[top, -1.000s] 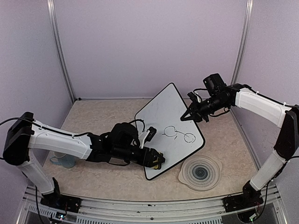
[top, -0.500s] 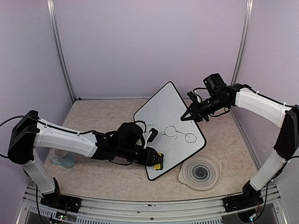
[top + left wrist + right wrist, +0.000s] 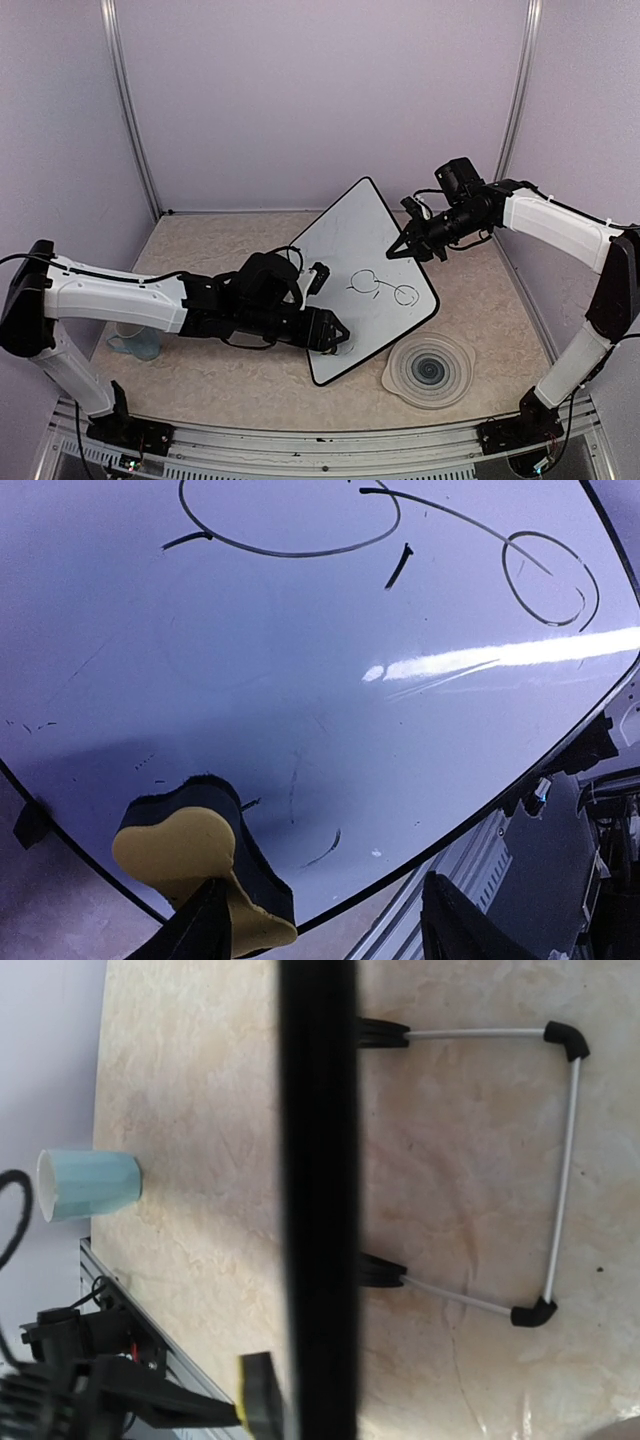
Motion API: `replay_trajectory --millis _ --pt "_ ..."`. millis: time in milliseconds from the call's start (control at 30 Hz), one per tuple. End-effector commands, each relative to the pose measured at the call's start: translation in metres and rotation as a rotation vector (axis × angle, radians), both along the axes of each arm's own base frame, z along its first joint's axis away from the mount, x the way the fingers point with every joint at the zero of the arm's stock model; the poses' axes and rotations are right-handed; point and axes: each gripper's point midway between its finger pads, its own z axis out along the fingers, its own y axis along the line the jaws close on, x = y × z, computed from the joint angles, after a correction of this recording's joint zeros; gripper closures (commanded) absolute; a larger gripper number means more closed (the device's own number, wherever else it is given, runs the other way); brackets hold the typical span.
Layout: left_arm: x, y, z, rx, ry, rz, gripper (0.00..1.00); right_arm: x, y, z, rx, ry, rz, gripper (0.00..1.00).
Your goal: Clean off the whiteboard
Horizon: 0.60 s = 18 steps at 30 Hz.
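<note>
I need to shift my left gripper to the left in its wrist view, where the sponge lies crooked, and turn to straddle the sponge's narrow middle (image 3: pixel 208 870).
The whiteboard (image 3: pixel 355 250) stands tilted on the table, with black marker loops (image 3: pixel 380 285) on its right part. They also show in the left wrist view (image 3: pixel 300 540). My left gripper (image 3: pixel 332 338) is over the board's near corner with its jaws wide apart. A yellow and black eraser sponge (image 3: pixel 195 855) lies on the board against my left finger (image 3: pixel 205 925); the other finger (image 3: pixel 450 925) is well clear of it. My right gripper (image 3: pixel 398 250) is shut on the board's right edge. That black frame (image 3: pixel 318 1160) fills the middle of the right wrist view.
A round grey ringed plate (image 3: pixel 430 368) lies just off the board's near right corner. A pale blue cup (image 3: pixel 135 343) stands upright at the left (image 3: pixel 90 1185). A wire stand (image 3: pixel 565 1160) sits on the table behind the board. Walls close in left, right and back.
My left gripper has drawn back a little to the left on the board's near corner and its jaws now stand open beside the sponge. The right arm has not moved.
</note>
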Motion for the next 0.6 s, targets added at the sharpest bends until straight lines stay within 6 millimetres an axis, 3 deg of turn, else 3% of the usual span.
replay_trajectory --millis 0,167,367,567 --pt "0.008 0.021 -0.007 0.027 0.042 0.088 0.38 0.015 0.013 0.010 0.057 -0.061 0.021 1.00" --pt "0.008 0.020 -0.025 0.003 0.088 0.084 0.42 0.016 0.013 0.008 0.056 -0.057 0.023 1.00" --pt "0.000 -0.007 -0.012 -0.126 0.072 -0.021 0.44 0.015 0.012 0.006 0.055 -0.055 0.025 1.00" --pt "0.006 -0.009 -0.031 -0.096 0.103 -0.013 0.47 0.016 0.011 0.007 0.054 -0.058 0.023 1.00"
